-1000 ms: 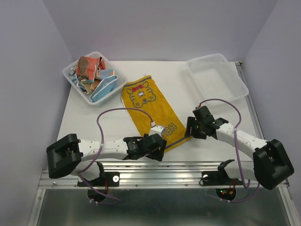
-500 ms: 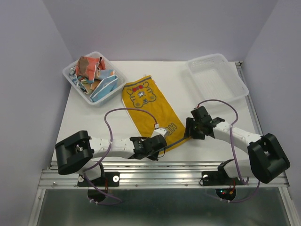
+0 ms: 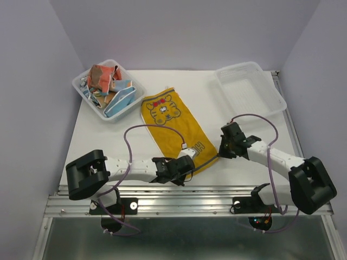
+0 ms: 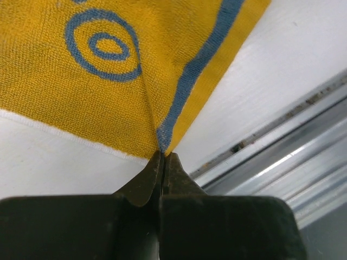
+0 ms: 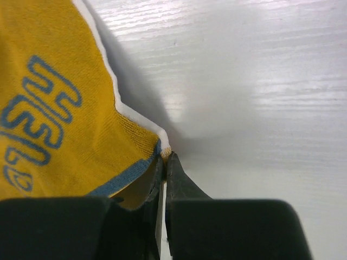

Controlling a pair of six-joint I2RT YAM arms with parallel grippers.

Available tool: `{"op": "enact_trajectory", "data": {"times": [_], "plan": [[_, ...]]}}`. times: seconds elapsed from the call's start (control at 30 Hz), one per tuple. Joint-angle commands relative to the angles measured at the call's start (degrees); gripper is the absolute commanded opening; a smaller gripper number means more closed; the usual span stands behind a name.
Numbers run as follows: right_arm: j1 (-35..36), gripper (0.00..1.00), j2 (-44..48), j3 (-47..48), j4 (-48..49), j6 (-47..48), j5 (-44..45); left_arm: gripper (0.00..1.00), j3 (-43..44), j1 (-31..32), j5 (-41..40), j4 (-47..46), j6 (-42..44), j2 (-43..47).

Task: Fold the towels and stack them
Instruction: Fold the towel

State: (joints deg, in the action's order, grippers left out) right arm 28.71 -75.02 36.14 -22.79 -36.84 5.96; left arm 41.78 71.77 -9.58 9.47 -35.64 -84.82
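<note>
The towel is unfolded, so my left gripper will next bring the towel's near corner up, outward and down onto the towel's far corner by the full basket, then release it.
A yellow towel with a tiger print and a blue border lies flat in the middle of the white table. My left gripper is shut on its near corner; the left wrist view shows the jaws pinching the blue-striped corner of the yellow towel together. My right gripper is shut on the towel's right near corner, where the jaws close on the edge of the yellow cloth. More towels in red-orange and blue prints lie crumpled in a clear basket at the back left.
A second clear plastic basket sits at the back right with nothing in it. The metal rail runs along the table's near edge, close behind the left gripper, and shows as the rail in the left wrist view.
Both grippers have closed on the yellow towel's near corners, the left first, then the right. The left arm shifted slightly right along the towel's near edge.
</note>
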Motion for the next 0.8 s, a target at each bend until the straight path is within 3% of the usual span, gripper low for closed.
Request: {"op": "enact_trajectory", "data": {"times": [0.0, 0.2, 0.47, 0.63, 0.77], "plan": [[0.47, 0.01, 10.14, 0.94, -5.24, 0.89, 1.07, 0.0, 4.36, 3.46, 3.78, 0.72, 0.83, 4.65], [0.38, 0.01, 20.95, 4.37, -17.54, -0.86, 5.91, 0.0, 9.72, 8.64, 6.94, 1.51, 1.36, 6.33], [0.56, 0.01, 28.26, 8.59, -27.31, -2.45, 8.19, 0.0, 12.27, 9.8, 12.48, 0.81, 1.45, 8.08], [0.47, 0.01, 25.99, 12.46, -25.83, -0.25, 7.51, 0.0, 12.54, 9.45, 8.3, 0.36, 1.71, 10.28], [0.47, 0.01, 21.42, 15.0, -16.88, 1.07, 4.86, 0.0, 10.79, 3.94, 4.49, 2.91, -1.53, 11.51]]}}
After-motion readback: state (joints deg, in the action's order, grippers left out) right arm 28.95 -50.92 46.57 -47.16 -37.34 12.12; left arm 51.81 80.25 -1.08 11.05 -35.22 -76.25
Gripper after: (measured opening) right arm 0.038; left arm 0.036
